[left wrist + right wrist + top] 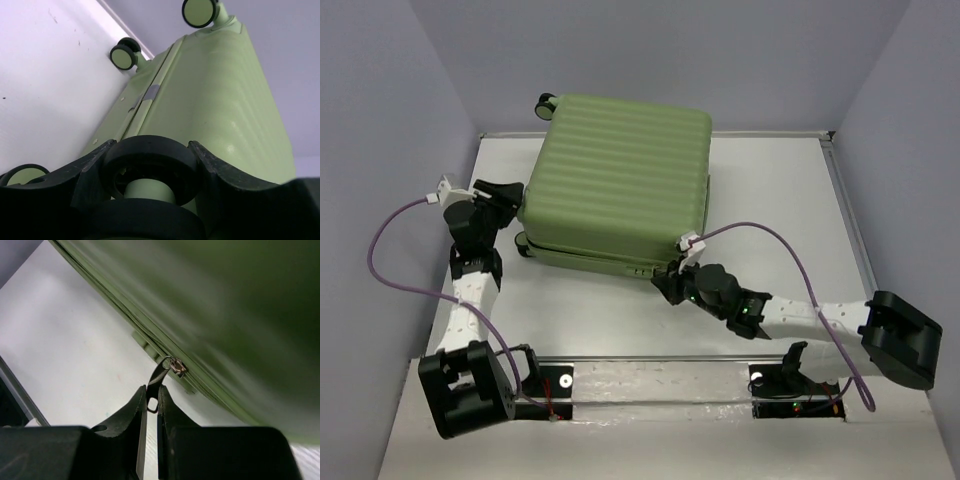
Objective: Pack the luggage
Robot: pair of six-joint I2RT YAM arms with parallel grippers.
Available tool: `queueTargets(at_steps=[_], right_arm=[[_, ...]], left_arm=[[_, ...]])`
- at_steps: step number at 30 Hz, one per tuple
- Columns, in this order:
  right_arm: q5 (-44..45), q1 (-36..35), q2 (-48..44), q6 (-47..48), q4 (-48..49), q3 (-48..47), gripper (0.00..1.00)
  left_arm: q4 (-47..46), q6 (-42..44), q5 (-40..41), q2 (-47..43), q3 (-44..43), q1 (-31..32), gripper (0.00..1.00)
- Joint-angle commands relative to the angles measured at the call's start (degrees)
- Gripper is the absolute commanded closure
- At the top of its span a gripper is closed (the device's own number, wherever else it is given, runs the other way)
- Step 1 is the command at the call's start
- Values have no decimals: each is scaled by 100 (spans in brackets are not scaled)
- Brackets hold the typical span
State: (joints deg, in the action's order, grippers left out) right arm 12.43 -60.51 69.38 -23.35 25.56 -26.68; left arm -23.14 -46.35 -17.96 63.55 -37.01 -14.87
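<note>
My right gripper will next drag the zipper pull (159,382) along the luggage's zipper seam (100,292) to the left in the top view and let go, because a dark gap still shows there.
The luggage (618,180), a closed light-green ribbed hard-shell suitcase, lies flat on the white table (770,200). My left gripper (512,197) is at its left end, shut on a black-and-green wheel (150,172); the shell (220,110) rises beyond it. My right gripper (672,283) is at the suitcase's near edge, shut on the black zipper pull (159,382), which hangs from the metal slider (177,367) on the zipper seam. The shell shows blurred and dark in the right wrist view (225,305).
Other wheels show at the suitcase's far left corner (545,102) and in the left wrist view (124,55) (200,12). Grey walls enclose the table on three sides. Purple cables (775,240) loop from both arms. The arm bases (770,385) sit at the near edge.
</note>
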Motion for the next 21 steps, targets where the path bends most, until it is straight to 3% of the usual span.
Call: queueTargets(at_steps=[1, 7, 10, 12, 17, 19, 20, 21], right_arm=[[-785, -434, 915, 173, 748, -1126, 93], [-1118, -1129, 2446, 498, 854, -2674, 93], [-1891, -1313, 3211, 394, 1099, -3246, 93], [-2060, -1376, 3405, 323, 1232, -3387, 93], [-2245, -1428, 3223, 490, 960, -3205, 92], [-1748, -1428, 2585, 498, 637, -2671, 80], [-1465, -1428, 2319, 490, 408, -2502, 55], [-1210, -1428, 2038, 490, 136, -2344, 41]], left_arm=[[-235, 64, -507, -746, 500, 669, 94], [326, 240, -647, -1441, 678, 1153, 94], [932, 565, -735, -1758, 459, 1162, 94], [1486, 906, -552, -1924, 248, 1162, 94], [1628, 1048, -542, -2110, 388, 1162, 94], [1663, 1145, -551, -2101, 475, 1162, 94], [1663, 1154, -542, -2136, 519, 1162, 94], [1646, 1154, -525, -2154, 563, 1162, 94]])
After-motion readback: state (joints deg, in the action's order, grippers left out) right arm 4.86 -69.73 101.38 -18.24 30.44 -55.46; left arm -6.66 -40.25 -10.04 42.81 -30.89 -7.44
